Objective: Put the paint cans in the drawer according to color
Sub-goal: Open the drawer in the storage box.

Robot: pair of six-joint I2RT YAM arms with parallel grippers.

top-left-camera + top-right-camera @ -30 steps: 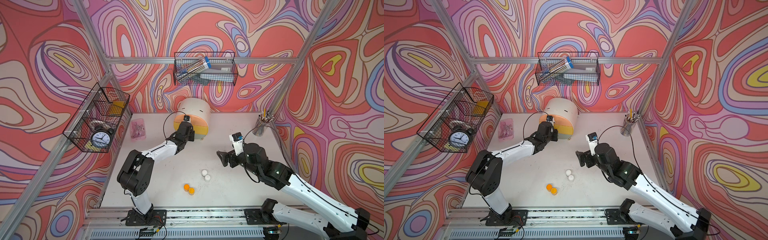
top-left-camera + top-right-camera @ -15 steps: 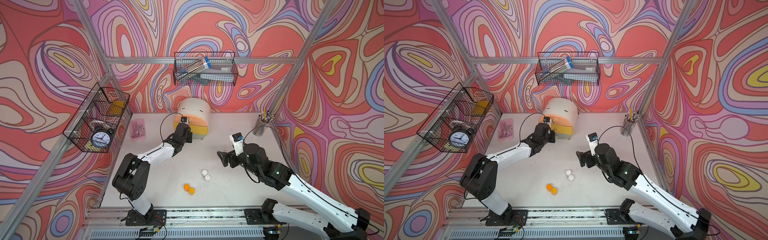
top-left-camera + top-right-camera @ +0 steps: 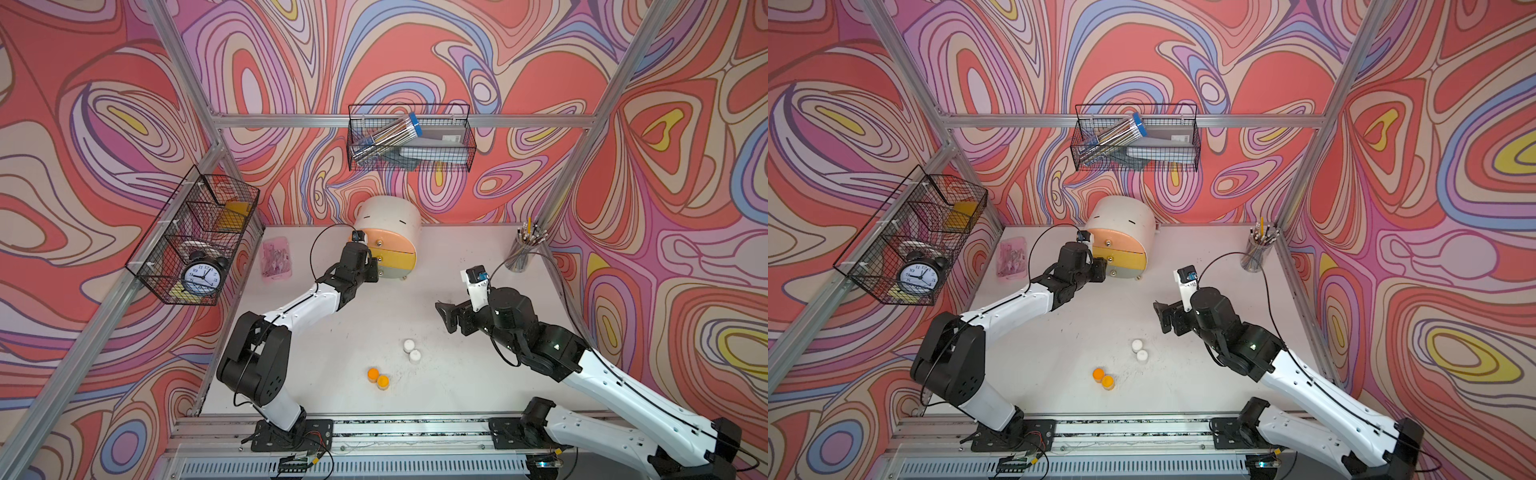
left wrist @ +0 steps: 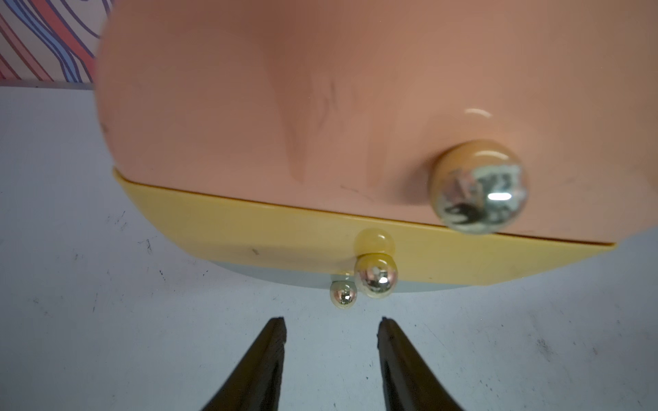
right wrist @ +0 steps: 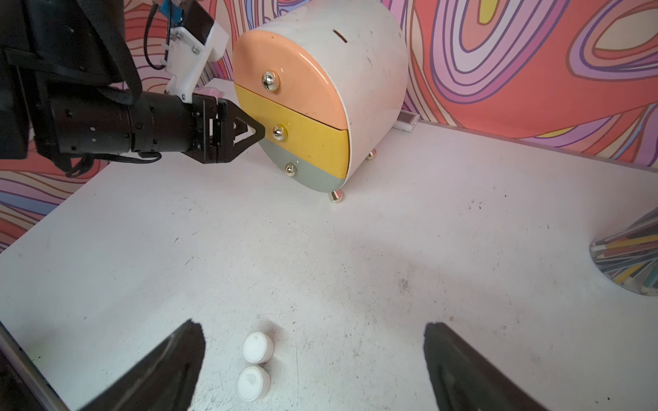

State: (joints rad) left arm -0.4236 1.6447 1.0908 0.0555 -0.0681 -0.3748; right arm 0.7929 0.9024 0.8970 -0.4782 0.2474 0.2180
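Note:
The yellow drawer's gold knob (image 3: pixel 380 258) (image 4: pixel 376 275) is just outward of the robot's open left gripper and the drawer is shut, so the left gripper will next move gently outward and close around the knob.
The drawer cabinet (image 3: pixel 390 220) is a cream drum at the back of the table, and its peach, yellow and grey-green fronts all sit flush. My left gripper (image 4: pixel 332 322) hovers just in front of the gold knobs (image 4: pixel 377 277), open and holding nothing; the right wrist view shows its tip (image 5: pixel 261 132) beside the yellow drawer's knob (image 5: pixel 279 132). Two white paint cans (image 3: pixel 409 344) (image 5: pixel 257 347) touch each other mid-table, with two orange paint cans (image 3: pixel 373 373) nearer the front. My right gripper (image 3: pixel 446 318) (image 5: pixel 313 327) stands wide open above the table, right of the white cans.
A clear pencil cup (image 3: pixel 519 257) stands at the back right. A pink packet (image 3: pixel 275 259) lies at the back left. Wire baskets hang on the left wall (image 3: pixel 195 241), holding a clock, and on the back wall (image 3: pixel 409 137). A metal rail (image 3: pixel 374 428) runs along the front edge.
My left gripper has drawn back a little from the cabinet front, and its jaws have parted from shut to open. The right arm and the cans have not moved.

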